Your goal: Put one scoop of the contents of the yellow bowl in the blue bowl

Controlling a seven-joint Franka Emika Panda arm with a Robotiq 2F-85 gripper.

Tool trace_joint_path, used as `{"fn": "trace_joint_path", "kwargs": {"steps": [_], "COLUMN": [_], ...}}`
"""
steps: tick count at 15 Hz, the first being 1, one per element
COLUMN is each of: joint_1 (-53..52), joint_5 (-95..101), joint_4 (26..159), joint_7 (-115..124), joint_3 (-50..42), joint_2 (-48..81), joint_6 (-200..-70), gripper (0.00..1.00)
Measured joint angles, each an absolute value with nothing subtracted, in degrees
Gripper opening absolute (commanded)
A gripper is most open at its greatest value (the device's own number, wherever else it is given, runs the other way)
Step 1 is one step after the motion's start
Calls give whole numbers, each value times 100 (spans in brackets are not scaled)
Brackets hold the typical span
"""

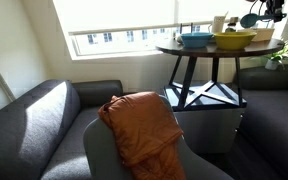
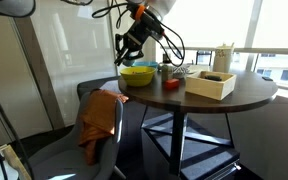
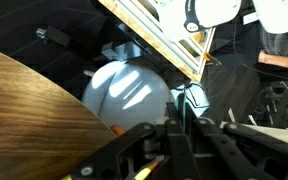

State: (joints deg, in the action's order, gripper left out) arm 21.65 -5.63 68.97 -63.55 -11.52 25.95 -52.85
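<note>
The teal scoop is hanging above the bowl's rim. My gripper should next lower the scoop's head into the yellow bowl (image 1: 234,39), before it opens on the scoop's handle.
The yellow bowl (image 1: 234,39) (image 2: 137,74) stands on the round dark wooden table (image 1: 189,52) (image 2: 224,100). The blue bowl (image 1: 195,40) sits beside it, and the pale round shape in the wrist view (image 3: 129,92) appears to be the grey chair. My gripper (image 1: 259,15) (image 2: 134,47) (image 3: 179,135) hangs just above the yellow bowl's side of the table. It is shut on the thin handle of a teal scoop (image 3: 190,100). I cannot see what is in the scoop, but small colourful items sit in the yellow bowl.
A wooden crate (image 2: 211,84) (image 1: 265,34) and white cups (image 2: 223,56) stand on the table, with a small red object (image 2: 171,85) near the yellow bowl. An orange blanket (image 1: 142,125) lies over a chair. A grey couch (image 1: 34,115) and a window are behind.
</note>
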Motion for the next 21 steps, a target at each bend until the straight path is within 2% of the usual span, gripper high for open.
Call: {"fn": "trace_joint_path", "kwargs": {"steps": [7,13,14,16,21], "joint_1": [2344,2424,2428,2442,2478], "joint_5": [-563,-562,-562,-563,-563], "joint_4": [6023,6011,6011,6011,5988], "joint_7": [-5825,-5462,-5405,-5295,-5101], "joint_3": [-985,-825,-806,-771,-738], "joint_2": [3480,3699,3713,3718,3718], "joint_6": [-4803,-4794,-4794,-4794,-4796], "gripper": [2,2,34,40,74]}}
